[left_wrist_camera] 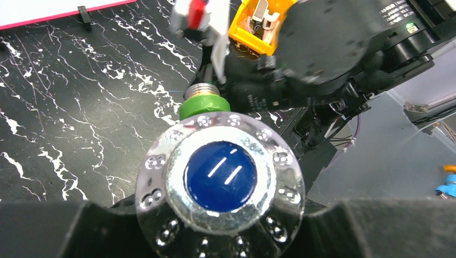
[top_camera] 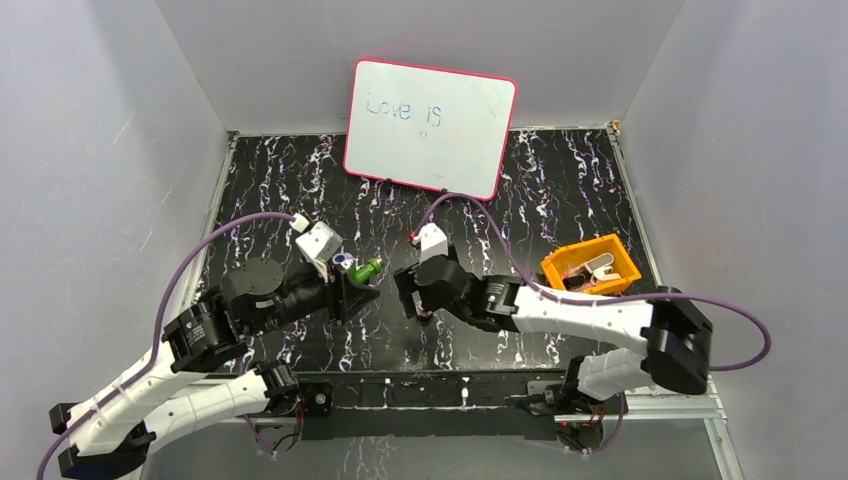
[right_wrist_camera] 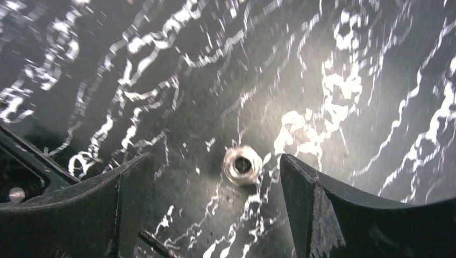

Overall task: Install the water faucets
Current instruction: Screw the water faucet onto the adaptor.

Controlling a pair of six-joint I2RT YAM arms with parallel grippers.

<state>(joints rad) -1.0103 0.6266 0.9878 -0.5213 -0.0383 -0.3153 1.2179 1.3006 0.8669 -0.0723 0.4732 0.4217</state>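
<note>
My right gripper will next shift slightly to the right in the wrist view and lower its fingers around the silver ring fitting (top_camera: 424,318) (right_wrist_camera: 242,164), which lies below on that side.
The green faucet (top_camera: 366,268), with its blue-and-silver knob (top_camera: 343,260), is held above the table by my left gripper (top_camera: 348,282), which is shut on it. In the left wrist view the knob (left_wrist_camera: 220,174) fills the middle. The green body (left_wrist_camera: 200,106) and silver threaded end (left_wrist_camera: 207,90) point away toward the right arm. My right gripper (top_camera: 415,298) hangs just right of the faucet, pointing down, open and empty. In the right wrist view a small silver ring fitting (right_wrist_camera: 242,164) lies on the table between the open fingers (right_wrist_camera: 301,188), nearer the right one.
An orange tray (top_camera: 590,268) with metal pieces stands at the right, also showing in the left wrist view (left_wrist_camera: 242,32). A whiteboard (top_camera: 430,125) leans at the back. The black marbled table (top_camera: 560,190) has grey walls around it.
</note>
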